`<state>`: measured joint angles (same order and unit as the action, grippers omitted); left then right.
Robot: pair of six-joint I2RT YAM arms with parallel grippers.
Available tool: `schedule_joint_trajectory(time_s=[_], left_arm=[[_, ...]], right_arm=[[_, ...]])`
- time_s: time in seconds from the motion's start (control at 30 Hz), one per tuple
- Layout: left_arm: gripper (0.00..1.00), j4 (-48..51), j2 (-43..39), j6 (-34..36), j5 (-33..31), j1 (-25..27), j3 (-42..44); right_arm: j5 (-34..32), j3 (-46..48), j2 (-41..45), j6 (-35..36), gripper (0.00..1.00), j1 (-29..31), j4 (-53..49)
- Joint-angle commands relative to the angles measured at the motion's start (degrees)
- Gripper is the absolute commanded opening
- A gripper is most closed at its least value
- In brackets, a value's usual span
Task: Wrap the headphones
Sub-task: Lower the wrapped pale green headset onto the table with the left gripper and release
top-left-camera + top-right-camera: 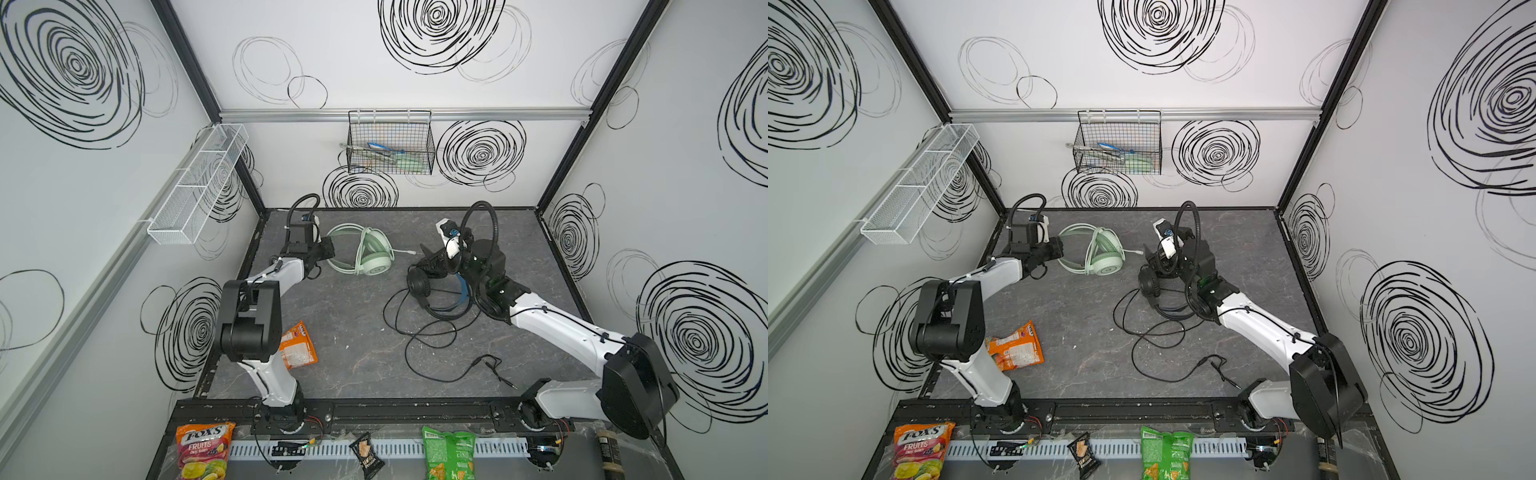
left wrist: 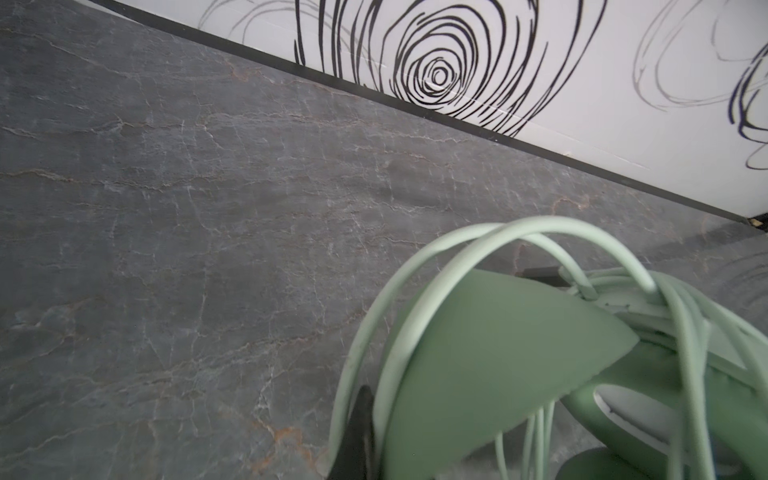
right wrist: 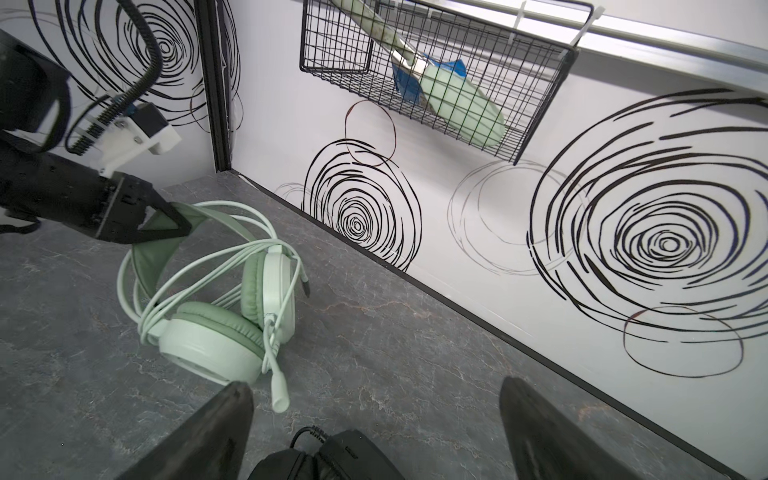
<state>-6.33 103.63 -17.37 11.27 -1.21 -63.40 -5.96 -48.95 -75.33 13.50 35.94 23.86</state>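
My left gripper lowers slightly outward next, toward the tabletop by the back wall [image 2: 472, 188], and releases the headphones' headband. The pale cable is looped over headband [image 2: 498, 353] and cups.
The mint-green headphones [image 1: 374, 255] [image 1: 1102, 255] [image 3: 216, 336] lie at the back of the table, their pale cable looped over headband and cups and the mic boom [image 3: 276, 374] sticking out. My left gripper [image 1: 331, 249] [image 3: 176, 226] is shut on their green headband [image 2: 498, 353]; one black finger [image 2: 357, 434] shows beside it. The black headphones [image 1: 419, 286] [image 1: 1150, 284] [image 3: 332, 457] lie just under my right gripper [image 1: 430, 259] [image 3: 374, 388], which stands wide open and holds nothing. Their black cable [image 1: 428, 332] sprawls loose toward the front, plug [image 1: 494, 370] at its end.
An orange snack bag [image 1: 297, 345] lies by the left arm's base. A black wire basket [image 1: 390, 143] hangs on the back wall, a white mesh basket [image 1: 199, 183] on the left wall. Snack packs [image 1: 449, 455] sit along the front rail.
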Motion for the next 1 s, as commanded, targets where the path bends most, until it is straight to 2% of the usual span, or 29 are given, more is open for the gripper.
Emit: schedule_joint_trajectory(time_s=[0.0,0.37,0.47,0.63,0.77,0.87,0.97], left_arm=[[0.0,-5.4,2.1,-2.0,1.8,-0.6,-3.1],[0.0,-3.0,8.3,-1.9,0.4,-0.9,-6.7],[0.08,0.0,10.9,-0.9,-0.8,-0.9,-9.6],[0.13,3.1,14.6,-0.7,-1.0,-1.7,-13.2],[0.29,5.3,15.8,-0.2,-1.1,-1.7,-15.5],[0.35,5.7,15.8,-0.1,-1.3,-1.8,-15.8],[0.46,6.3,16.0,-0.1,-1.9,-1.8,-16.5]], right_arm=[[-1.0,0.8,1.7,-0.4,0.97,0.4,-0.4],[-0.7,1.3,2.4,-0.1,0.97,0.4,0.7],[-0.1,1.4,2.3,-0.1,0.97,0.4,0.8],[-0.5,1.7,2.9,0.1,0.97,0.4,1.0],[-0.7,1.6,3.6,0.4,0.97,0.4,1.0],[-0.4,1.4,3.8,0.3,0.97,0.4,1.0],[-0.4,1.2,4.1,0.3,0.97,0.4,0.4]])
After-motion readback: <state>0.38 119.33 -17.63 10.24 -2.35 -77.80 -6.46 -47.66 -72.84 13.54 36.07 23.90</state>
